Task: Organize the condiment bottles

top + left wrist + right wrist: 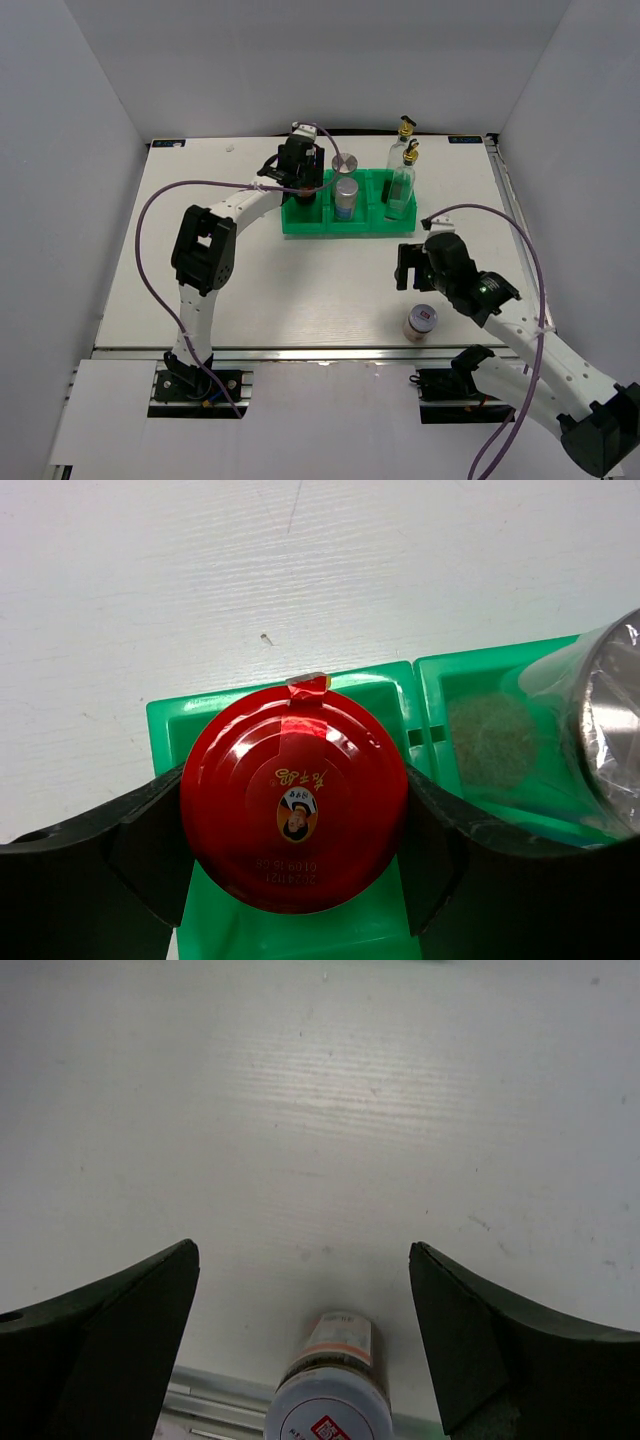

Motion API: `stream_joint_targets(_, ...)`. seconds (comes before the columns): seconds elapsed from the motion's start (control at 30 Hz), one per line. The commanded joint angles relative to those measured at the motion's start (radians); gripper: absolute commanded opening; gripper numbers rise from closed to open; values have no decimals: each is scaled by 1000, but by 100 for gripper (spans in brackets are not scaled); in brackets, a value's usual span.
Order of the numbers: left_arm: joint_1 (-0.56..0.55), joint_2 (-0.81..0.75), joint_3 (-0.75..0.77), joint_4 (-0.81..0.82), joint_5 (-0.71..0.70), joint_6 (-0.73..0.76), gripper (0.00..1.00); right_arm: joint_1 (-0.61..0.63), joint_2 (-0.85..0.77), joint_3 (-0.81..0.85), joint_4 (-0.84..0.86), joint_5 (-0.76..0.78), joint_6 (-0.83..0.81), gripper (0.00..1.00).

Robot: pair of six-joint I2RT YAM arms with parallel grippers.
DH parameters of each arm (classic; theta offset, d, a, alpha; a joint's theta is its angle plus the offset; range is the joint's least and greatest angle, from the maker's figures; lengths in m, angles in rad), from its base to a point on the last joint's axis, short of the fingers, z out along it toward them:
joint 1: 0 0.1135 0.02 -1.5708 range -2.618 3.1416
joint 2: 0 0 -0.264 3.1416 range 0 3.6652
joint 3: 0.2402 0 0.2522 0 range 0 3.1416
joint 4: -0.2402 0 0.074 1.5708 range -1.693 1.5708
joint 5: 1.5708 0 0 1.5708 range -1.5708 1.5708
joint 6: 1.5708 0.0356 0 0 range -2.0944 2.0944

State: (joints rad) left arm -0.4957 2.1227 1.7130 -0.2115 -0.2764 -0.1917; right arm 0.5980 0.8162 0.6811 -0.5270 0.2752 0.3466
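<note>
The white-lidded jar shows only at the low edge of the wrist view, so my right gripper moves back and down over its white lid (421, 319) (328, 1410) next.
My left gripper (300, 172) is shut on the red-lidded dark jar (295, 810), one finger on each side of the lid, and holds it in the left compartment of the green tray (300, 225). A silver-lidded shaker (346, 196) stands in the middle compartment, and another (345, 163) is at the tray's back edge. One gold-spouted glass bottle (402, 185) stands in the right compartment, the other (405, 135) behind it. A white-lidded shaker (421, 322) stands on the table near the front edge. My right gripper (413, 268) is open just behind it, with the shaker (330, 1400) low between the fingers.
The tray (470, 680) sits at the table's back middle, with white walls on three sides. The table's front edge, with a metal rail (210, 1400), runs just past the white-lidded shaker. A silver-lidded shaker (610, 730) stands right of the jar.
</note>
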Motion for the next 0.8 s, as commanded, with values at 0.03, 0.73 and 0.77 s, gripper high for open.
stream_joint_targets(0.03,0,-38,69,46,-43,1,78,-1,76,89,-150,-10,98,89)
stream_joint_targets(0.73,0,-300,42,-117,-177,-14,98,0,146,150,-499,-157,219,89)
stream_joint_targets(0.77,0,-384,-1,-106,-240,-20,98,0,147,152,-516,-148,229,90)
